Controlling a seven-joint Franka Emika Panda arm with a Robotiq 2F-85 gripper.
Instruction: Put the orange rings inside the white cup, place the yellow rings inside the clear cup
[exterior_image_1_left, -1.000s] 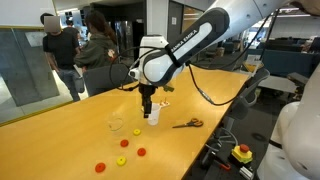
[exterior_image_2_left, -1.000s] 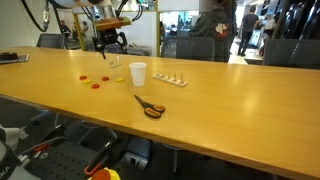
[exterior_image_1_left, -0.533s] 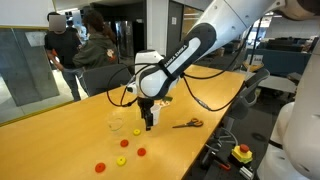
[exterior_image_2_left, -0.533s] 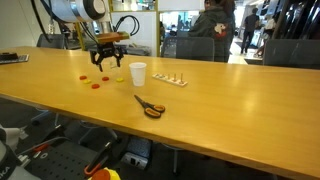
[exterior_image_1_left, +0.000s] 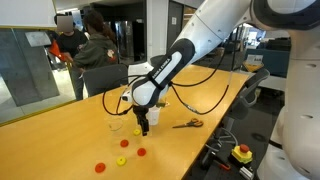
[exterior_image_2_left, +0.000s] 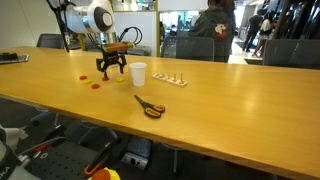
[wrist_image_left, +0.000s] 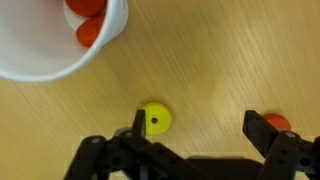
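I should shift one finger left in the wrist view, then lower my gripper around the yellow ring (wrist_image_left: 155, 118) below on that side.
My gripper (wrist_image_left: 200, 130) is open and empty, low over the table, as both exterior views show (exterior_image_1_left: 143, 126) (exterior_image_2_left: 109, 70). In the wrist view a yellow ring (wrist_image_left: 154, 121) lies flat by one fingertip. An orange ring (wrist_image_left: 279, 124) peeks out beside the other fingertip. The white cup (wrist_image_left: 50, 55) (exterior_image_2_left: 137, 73) stands close by with orange rings (wrist_image_left: 90, 25) inside. The clear cup (exterior_image_1_left: 117, 125) stands next to the gripper. More yellow rings (exterior_image_1_left: 121, 160) and orange rings (exterior_image_1_left: 141, 152) (exterior_image_2_left: 96, 85) lie on the table.
Orange-handled scissors (exterior_image_1_left: 187, 123) (exterior_image_2_left: 150, 107) lie on the wooden table (exterior_image_2_left: 230, 110) nearer its edge. A small peg board (exterior_image_2_left: 170, 80) sits beyond the white cup. Office chairs and people stand behind the table.
The gripper has come down beside the white cup, close to the table over the loose rings. It stays open.
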